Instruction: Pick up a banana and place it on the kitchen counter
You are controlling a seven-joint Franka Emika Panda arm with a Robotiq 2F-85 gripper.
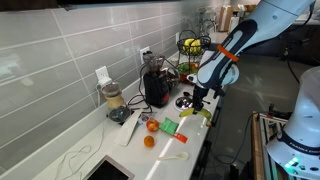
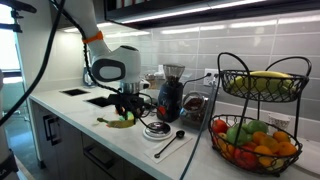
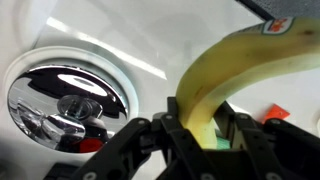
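I should next lower the banana [image 1: 194,115] with my gripper onto the bare counter between the metal lid and the counter's front edge to release it, since that part is clear.
My gripper [image 3: 203,135] is shut on the banana [image 3: 235,72], a curved yellow-green fruit that arcs up and to the right in the wrist view. In both exterior views the gripper [image 1: 199,103] [image 2: 127,107] holds the banana [image 1: 194,115] [image 2: 120,121] low over the white kitchen counter [image 1: 172,152] [image 2: 100,132], near its front edge. I cannot tell whether the banana touches the surface. A grey tiled wall backs the counter.
A shiny round metal lid [image 3: 68,100] [image 2: 157,128] lies beside the gripper. A black coffee grinder [image 1: 156,85] [image 2: 171,92], small orange fruits [image 1: 150,126], a green item [image 1: 169,127], a ladle [image 2: 170,143], a glass coffee carafe [image 1: 114,103] and wire fruit baskets [image 2: 258,115] [image 1: 192,48] stand around. A sink [image 1: 107,171] lies at the counter end.
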